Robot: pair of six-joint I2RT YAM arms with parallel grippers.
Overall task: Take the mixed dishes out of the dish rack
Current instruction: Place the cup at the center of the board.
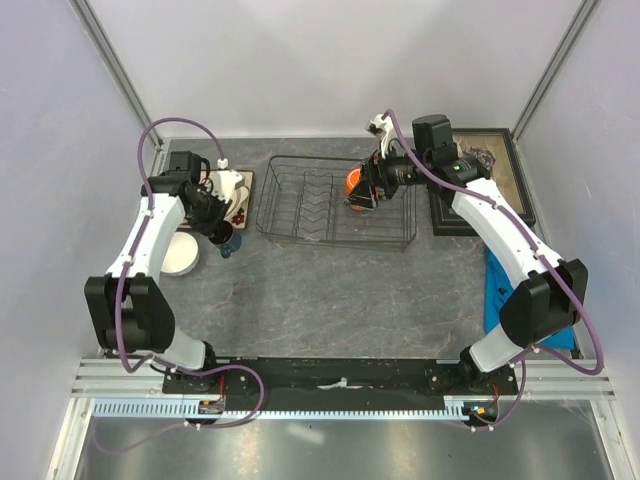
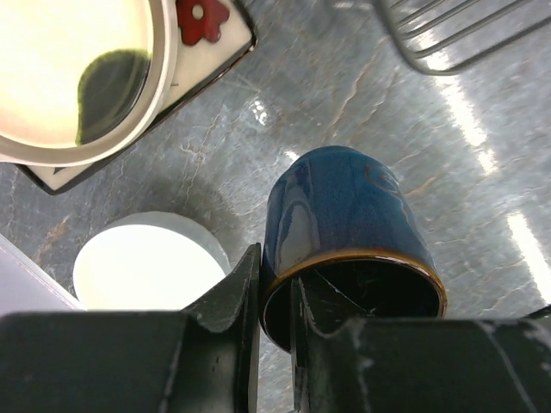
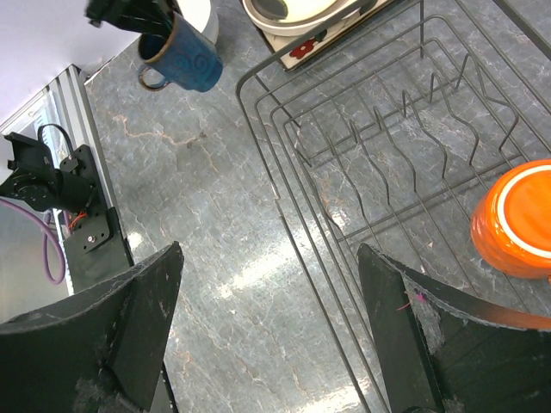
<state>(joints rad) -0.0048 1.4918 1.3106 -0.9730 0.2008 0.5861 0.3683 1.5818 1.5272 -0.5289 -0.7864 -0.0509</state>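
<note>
My left gripper should lower the mug onto the bare, roomy tabletop (image 1: 228, 256) (image 2: 282, 162) beside the white bowl, then release the mug's rim.
The dark wire dish rack (image 1: 335, 203) stands at mid-table and holds an orange cup (image 1: 355, 185). My right gripper (image 1: 364, 192) hovers over the rack's right part with its fingers wide apart. In the right wrist view the orange cup (image 3: 516, 224) lies outside the right finger (image 3: 405, 318), and only rack wires (image 3: 362, 155) and table show between the fingers. Left of the rack, my left gripper (image 2: 275, 267) is shut on the rim of the dark blue mug (image 2: 344, 215), one finger inside and one outside. The mug (image 1: 225, 240) hangs tilted.
A cream bowl (image 2: 77, 77) sits on the square flowered plate (image 2: 207, 34) behind the mug. A white bowl (image 2: 146, 258) stands close beside it on the left. A black framed box (image 1: 480, 180) is at the back right. A blue cloth (image 1: 497, 290) lies along the right edge.
</note>
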